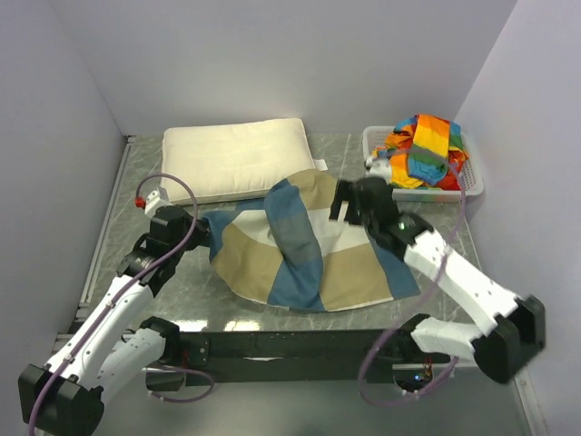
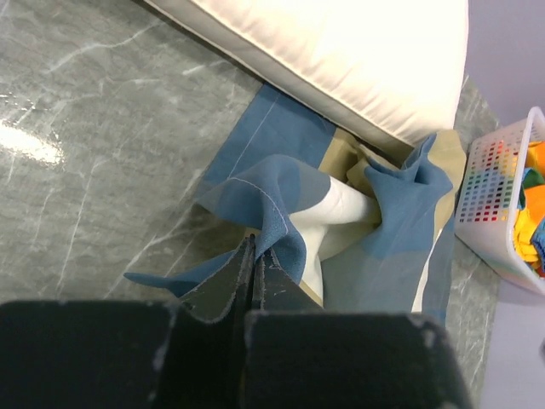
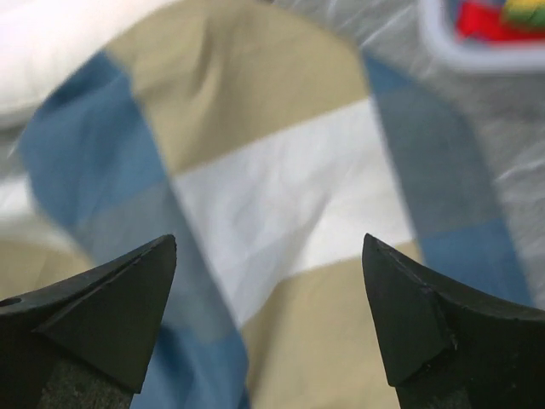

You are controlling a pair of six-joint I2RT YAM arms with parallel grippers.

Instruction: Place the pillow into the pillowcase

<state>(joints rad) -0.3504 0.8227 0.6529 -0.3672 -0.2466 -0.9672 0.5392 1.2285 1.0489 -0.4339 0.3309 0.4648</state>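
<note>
I should move my right gripper back and down next and close it at the tan near hem (image 1: 354,305), because that hem is below and back, clear of the blue fold.
The cream-white pillow (image 1: 238,159) lies at the back of the table, its near edge touching the pillowcase (image 1: 318,254). The case is spread out and rumpled in blue, tan and off-white blocks, with a blue fold lying across its middle. My left gripper (image 1: 201,238) is at the case's left edge. In the left wrist view the left gripper (image 2: 253,247) is shut on a blue hem of the pillowcase (image 2: 400,221), with the pillow (image 2: 358,51) beyond. My right gripper (image 1: 349,204) hovers over the case's far right part. It stands open (image 3: 268,247) above the pillowcase (image 3: 272,170) and holds nothing.
A white basket (image 1: 472,177) holding a rainbow-striped cloth (image 1: 427,150) stands at the back right, close to the right arm. It also shows as the basket (image 2: 490,196) in the left wrist view. Walls enclose the table on the left, back and right. A small red-and-white part (image 1: 141,202) sits on my left arm.
</note>
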